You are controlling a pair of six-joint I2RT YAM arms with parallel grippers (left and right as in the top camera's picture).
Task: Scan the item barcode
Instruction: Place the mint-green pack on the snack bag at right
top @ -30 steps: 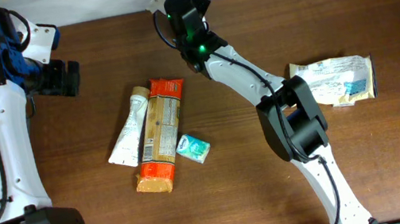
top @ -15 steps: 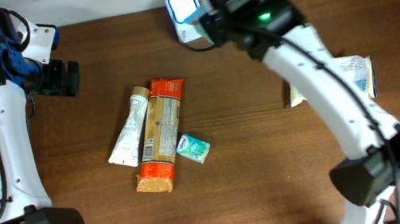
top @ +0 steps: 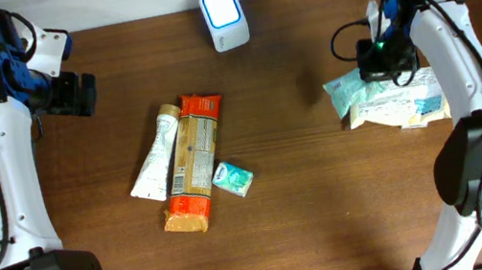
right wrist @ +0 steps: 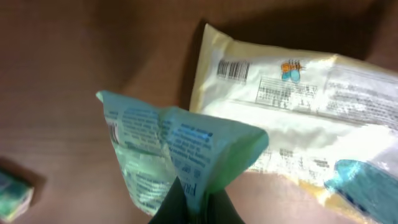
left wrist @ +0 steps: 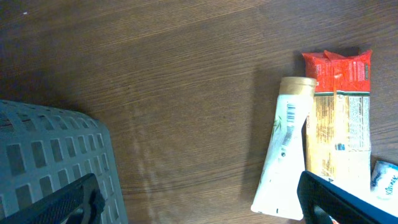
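Observation:
My right gripper moves a little to the right in the overhead view next, then releases the teal packet over the pouch [top: 404, 101].
My right gripper [top: 377, 59] is shut on a thin teal packet [top: 348, 92] at the right side of the table. In the right wrist view the teal packet [right wrist: 168, 149] is pinched between the dark fingertips [right wrist: 171, 208] of the right gripper [right wrist: 193, 208], just above the wood and beside a pale yellow pouch [right wrist: 298, 93] that shows a barcode. The white scanner [top: 223, 7] with its lit face stands at the back centre, well apart from the packet. My left gripper [top: 69, 92] hangs open at the far left, its jaws wide with nothing between them [left wrist: 199, 208].
A white tube [top: 153, 156], a long orange and red bar pack [top: 192, 162] and a small teal pack [top: 233, 179] lie together left of centre. The yellow pouch [top: 405, 97] lies at the right edge. A grey slatted basket [left wrist: 50, 162] sits under the left wrist.
My right arm has swung from the scanner at the back centre to the right side, carrying the teal packet down beside the yellow pouch. The left arm has not moved.

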